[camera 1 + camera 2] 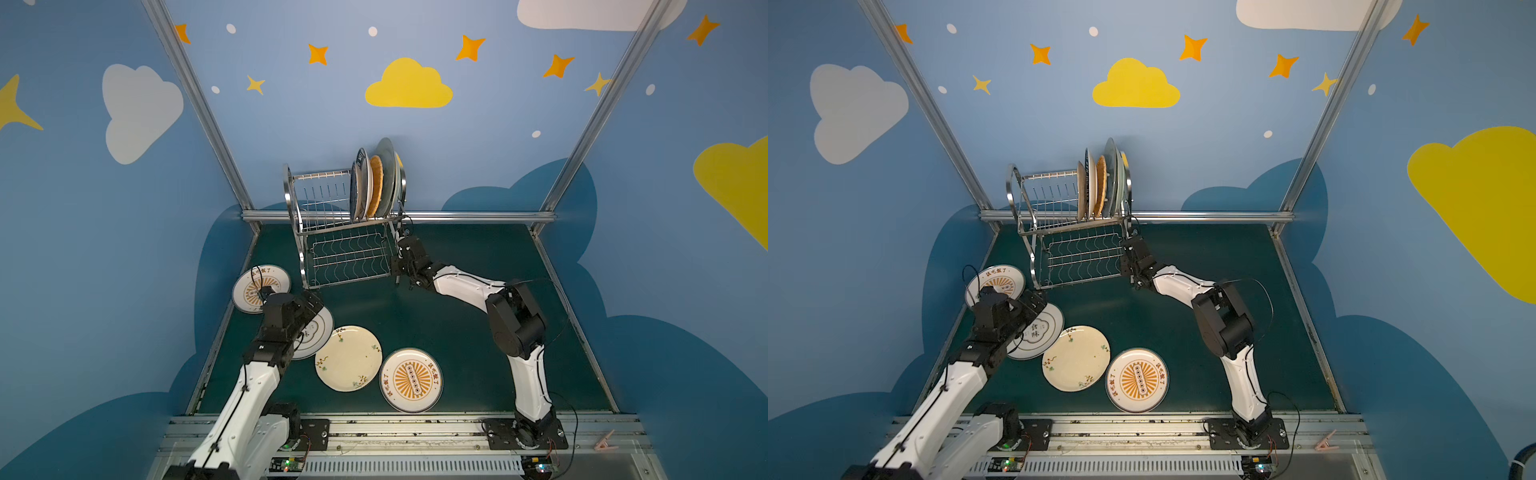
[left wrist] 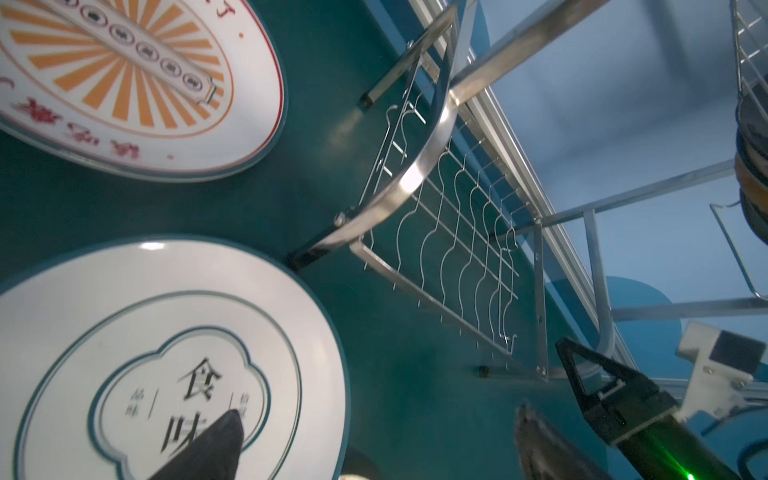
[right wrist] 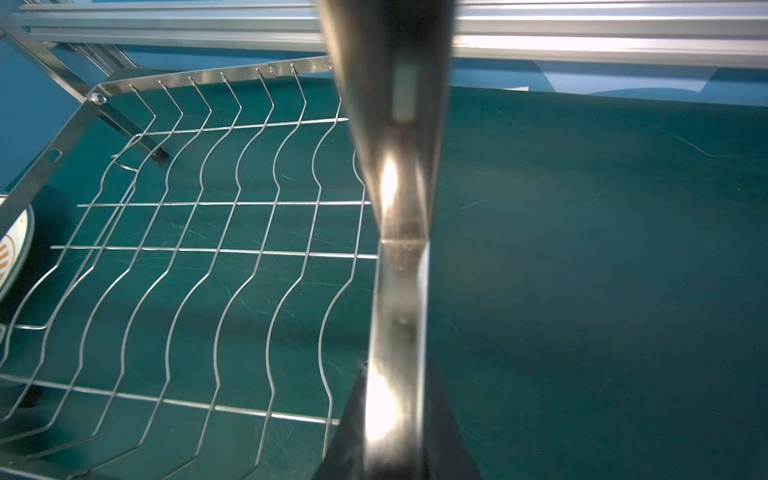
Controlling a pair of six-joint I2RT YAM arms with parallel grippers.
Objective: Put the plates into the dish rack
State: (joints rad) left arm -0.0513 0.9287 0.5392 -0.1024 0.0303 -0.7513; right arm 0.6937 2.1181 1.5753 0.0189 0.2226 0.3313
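I will turn my left gripper and move it outward onto the front post of the rack's loose end [image 1: 303, 262] [image 2: 414, 169], because my right gripper holds only the opposite end of the rack.
The dish rack [image 1: 340, 232] [image 1: 1067, 232] stands at the back of the green mat, with several plates [image 1: 374, 183] [image 1: 1100, 183] upright in the right end of its upper tier. My right gripper [image 1: 398, 255] [image 1: 1128, 254] [image 3: 397, 374] is shut on the rack's right end frame [image 3: 399, 291]. Flat on the mat lie a sunburst plate [image 1: 261, 286] [image 2: 124, 83], a cloud-emblem plate [image 1: 318, 332] [image 2: 166, 332], a cream floral plate [image 1: 348, 357] and another sunburst plate [image 1: 411, 380]. My left gripper [image 1: 313, 301] [image 1: 1038, 300] [image 2: 378, 415] hovers open over the cloud-emblem plate's edge, holding nothing.
Aluminium rails [image 1: 399, 216] and blue walls close in the mat on three sides. The rack's wavy lower shelf [image 3: 208, 249] holds nothing. A pink clothespin [image 1: 604, 441] lies outside the front rail at the right.
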